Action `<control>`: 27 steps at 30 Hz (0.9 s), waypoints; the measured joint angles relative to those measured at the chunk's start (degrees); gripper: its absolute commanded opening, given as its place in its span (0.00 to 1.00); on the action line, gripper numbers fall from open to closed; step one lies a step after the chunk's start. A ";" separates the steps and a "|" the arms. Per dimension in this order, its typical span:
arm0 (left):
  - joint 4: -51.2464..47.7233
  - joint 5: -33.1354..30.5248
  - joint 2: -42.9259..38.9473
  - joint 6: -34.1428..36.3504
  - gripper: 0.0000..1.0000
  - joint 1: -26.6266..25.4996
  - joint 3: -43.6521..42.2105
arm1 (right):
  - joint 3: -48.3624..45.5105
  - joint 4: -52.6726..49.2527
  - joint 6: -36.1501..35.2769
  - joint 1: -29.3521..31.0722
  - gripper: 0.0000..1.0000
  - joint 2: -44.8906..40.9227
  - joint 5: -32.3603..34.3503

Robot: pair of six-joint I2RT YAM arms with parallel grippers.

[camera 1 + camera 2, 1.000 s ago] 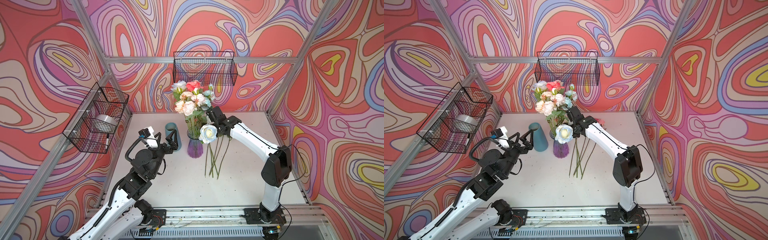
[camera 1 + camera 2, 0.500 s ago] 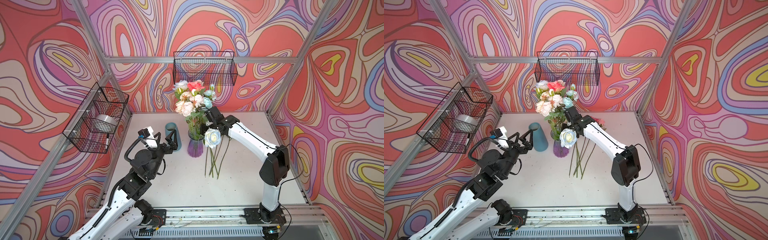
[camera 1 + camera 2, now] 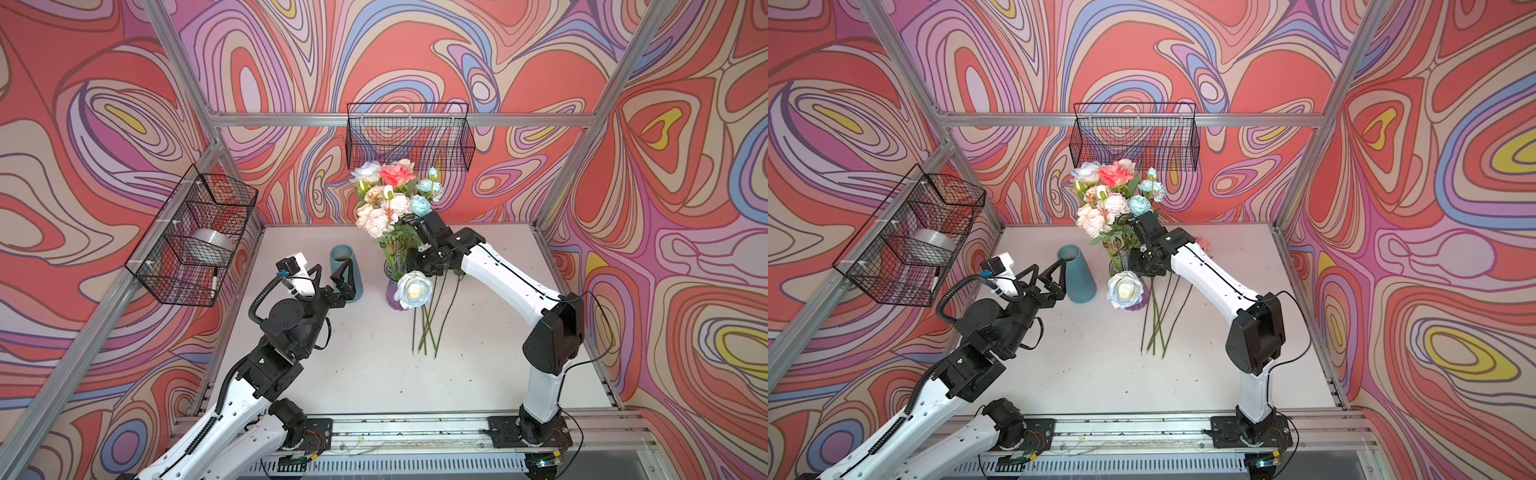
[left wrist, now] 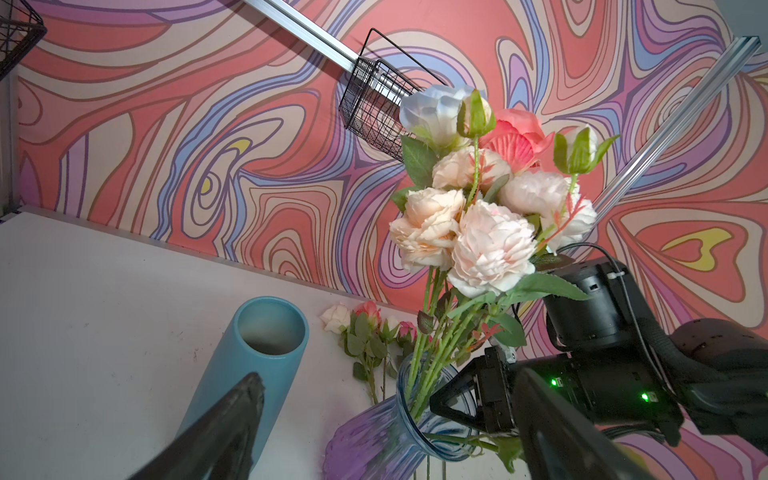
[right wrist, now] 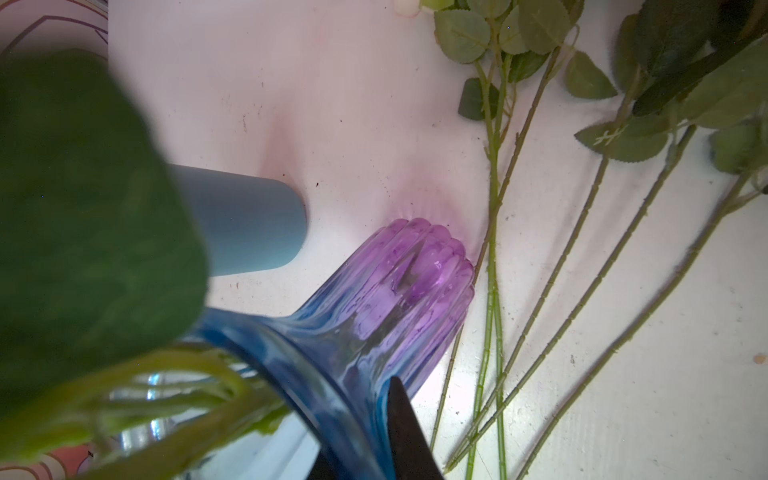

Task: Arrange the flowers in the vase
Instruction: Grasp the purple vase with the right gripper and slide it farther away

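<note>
My right gripper should next swing away from the teal vessel, across the loose flowers, and release the vase on the bare tabletop past them.
The vase (image 3: 392, 298), blue-rimmed purple glass, stands mid-table and holds a bouquet of the flowers (image 3: 388, 199) in pink, coral, cream and light blue. A white-and-blue rose (image 3: 413, 291) droops over the rim in front of the vase (image 3: 1138, 306). My right gripper (image 3: 411, 266) sits at that rim. In the right wrist view one finger (image 5: 405, 432) lies outside the glass wall (image 5: 399, 282) and the other shows dark behind it, jaws nearly together. Several loose flowers (image 3: 432, 320) lie on the table beside the vase. My left gripper (image 3: 330, 274) hovers open, left of the vase, holding nothing.
A teal cone-shaped vessel (image 3: 348, 266) stands left of the glass vase, right by one left finger. An empty wire basket (image 3: 409, 137) hangs on the back wall. A second basket (image 3: 166, 266) on the left wall holds a tape roll (image 3: 210, 245).
The white-and-blue rose has sunk from beside the bouquet's leaves to in front of the vase body. The right gripper stayed at the rim and its jaws closed. The left arm stayed still.
</note>
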 measured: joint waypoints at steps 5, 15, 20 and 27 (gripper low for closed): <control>0.00 0.00 0.00 0.00 0.94 0.00 0.00 | 0.00 -0.94 0.20 -2.36 0.00 -0.70 0.17; 0.00 0.00 0.02 0.00 0.94 0.00 0.00 | 0.13 -1.73 0.68 -6.73 0.00 -5.49 0.26; 0.00 0.02 0.02 -0.02 0.94 0.00 0.00 | -0.07 -3.13 0.66 -11.41 0.00 -8.15 -2.05; -0.09 2.14 0.48 -0.50 0.94 0.00 0.26 | -4.66 -3.15 -0.81 -27.98 0.00 -14.60 -3.08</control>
